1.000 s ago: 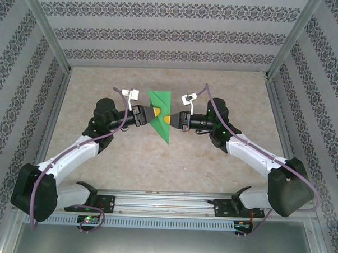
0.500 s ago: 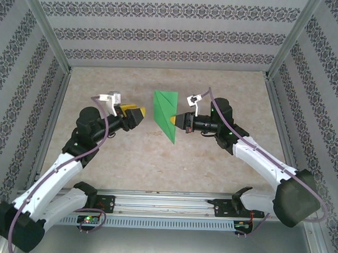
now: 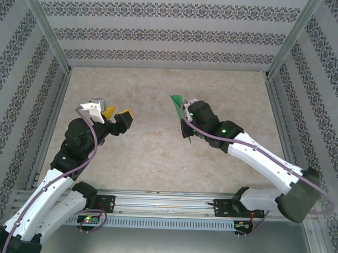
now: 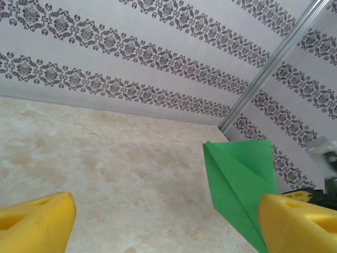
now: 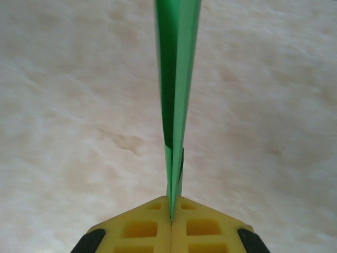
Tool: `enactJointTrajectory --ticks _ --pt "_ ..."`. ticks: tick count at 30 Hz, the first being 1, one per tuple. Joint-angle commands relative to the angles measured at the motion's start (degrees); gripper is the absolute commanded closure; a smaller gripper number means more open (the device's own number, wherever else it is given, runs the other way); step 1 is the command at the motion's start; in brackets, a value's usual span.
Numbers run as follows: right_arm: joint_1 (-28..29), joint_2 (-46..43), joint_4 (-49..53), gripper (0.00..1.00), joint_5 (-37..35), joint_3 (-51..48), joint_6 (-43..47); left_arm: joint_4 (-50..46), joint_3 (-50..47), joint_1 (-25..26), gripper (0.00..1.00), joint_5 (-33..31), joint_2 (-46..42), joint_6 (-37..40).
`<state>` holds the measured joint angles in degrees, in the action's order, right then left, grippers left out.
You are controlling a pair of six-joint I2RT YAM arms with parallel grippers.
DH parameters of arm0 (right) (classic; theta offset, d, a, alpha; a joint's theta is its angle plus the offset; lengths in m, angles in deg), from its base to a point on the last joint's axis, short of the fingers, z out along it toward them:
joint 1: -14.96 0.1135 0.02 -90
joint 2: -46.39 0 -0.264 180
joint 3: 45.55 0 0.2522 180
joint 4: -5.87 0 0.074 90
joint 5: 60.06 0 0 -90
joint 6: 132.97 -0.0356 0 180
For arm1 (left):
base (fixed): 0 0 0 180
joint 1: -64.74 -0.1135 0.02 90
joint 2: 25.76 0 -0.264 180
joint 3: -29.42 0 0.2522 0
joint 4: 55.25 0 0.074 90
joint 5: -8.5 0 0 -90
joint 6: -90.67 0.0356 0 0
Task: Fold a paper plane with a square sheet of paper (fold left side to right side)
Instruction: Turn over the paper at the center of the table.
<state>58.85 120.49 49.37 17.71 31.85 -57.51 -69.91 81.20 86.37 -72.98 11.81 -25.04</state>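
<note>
The folded plane hangs clear of the table, so my right gripper should next lower toward the bare tabletop below and let go of the green sheet of paper.
The green sheet of paper is folded into a slim pointed paper plane (image 3: 177,101), held off the table and turned nearly edge-on to the top camera. My right gripper (image 3: 185,117) is shut on it. In the right wrist view the yellow pads (image 5: 152,224) pinch the plane's folded layers (image 5: 176,79) at their tips (image 5: 171,211). My left gripper (image 3: 117,113) stands wide open, well to the left of the plane and holding nothing. In the left wrist view its yellow fingertips (image 4: 34,226) frame the bottom corners, and the plane (image 4: 239,176) hangs beyond the right one.
The beige marbled tabletop (image 3: 156,159) is ringed by patterned walls (image 3: 162,34) and metal corner posts (image 3: 47,29). The arms' mounting rail (image 3: 165,203) runs along the near edge.
My left gripper let go of the paper, opened wide and drew back to the left. The right arm turned the plane from flat-on to nearly edge-on, still gripping it.
</note>
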Motion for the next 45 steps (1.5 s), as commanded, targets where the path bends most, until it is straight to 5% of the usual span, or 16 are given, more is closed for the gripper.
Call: enactJointTrajectory --ticks 1,8,25,45 --pt "2.6 5.4 10.0 1.0 -17.5 3.0 2.2 -0.1 -0.1 -0.6 0.1 0.1 -0.2 1.8" --pt "5.5 17.7 15.1 1.0 -26.5 7.5 -0.6 -0.8 0.1 -0.6 0.1 -0.1 0.0 1.6" --pt "7.5 40.2 18.5 0.97 -25.8 15.4 -6.5 -2.6 -0.1 -0.7 0.1 -1.1 -0.1 0.8" --pt "6.7 36.7 14.9 0.4 -17.1 14.4 -8.7 -2.3 -0.1 -0.8 0.11 -0.4 -0.2 0.4"
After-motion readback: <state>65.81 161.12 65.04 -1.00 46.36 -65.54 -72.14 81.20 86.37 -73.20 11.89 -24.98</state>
